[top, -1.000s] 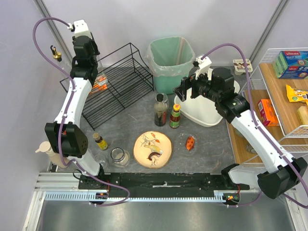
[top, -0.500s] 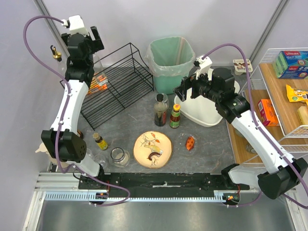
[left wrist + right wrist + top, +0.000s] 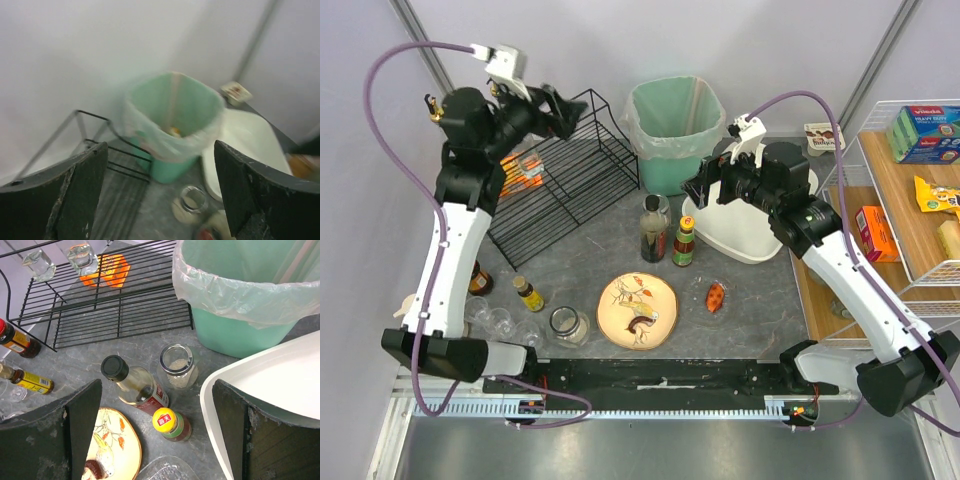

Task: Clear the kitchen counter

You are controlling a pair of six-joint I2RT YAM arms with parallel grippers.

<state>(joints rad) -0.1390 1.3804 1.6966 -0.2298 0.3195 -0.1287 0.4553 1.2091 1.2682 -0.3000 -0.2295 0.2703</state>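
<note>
My left gripper should next swing over and down around the upright bottle's black cap, since that lies below it, to its right in the top view.
The dark grey mottled kitchen counter [image 3: 590,245] holds a tall dark bottle with a black cap [image 3: 654,232], a small yellow-capped bottle [image 3: 683,243], an open glass jar [image 3: 656,205], a painted plate [image 3: 637,310] and a clear tub with something red [image 3: 716,297]. My left gripper [image 3: 565,105] is open and empty, high over the black wire rack [image 3: 570,170]. Its blurred wrist view [image 3: 160,200] faces the green bin [image 3: 170,125]. My right gripper [image 3: 705,185] is open and empty above the bottles; the black-capped bottle [image 3: 132,385] and the yellow-capped bottle [image 3: 170,424] lie between its fingers.
The green lined bin [image 3: 675,125] stands at the back and a white tub [image 3: 750,235] to its right. A small yellow bottle [image 3: 528,293], a glass jar [image 3: 566,324], a brown bottle [image 3: 478,280] and glasses [image 3: 500,320] stand at the left. Wooden shelves [image 3: 910,190] are at the right.
My left arm has swung up and to the right, its wrist now turned toward the bin. The brown bottle and glasses at the left have come into view. The right arm has not moved.
</note>
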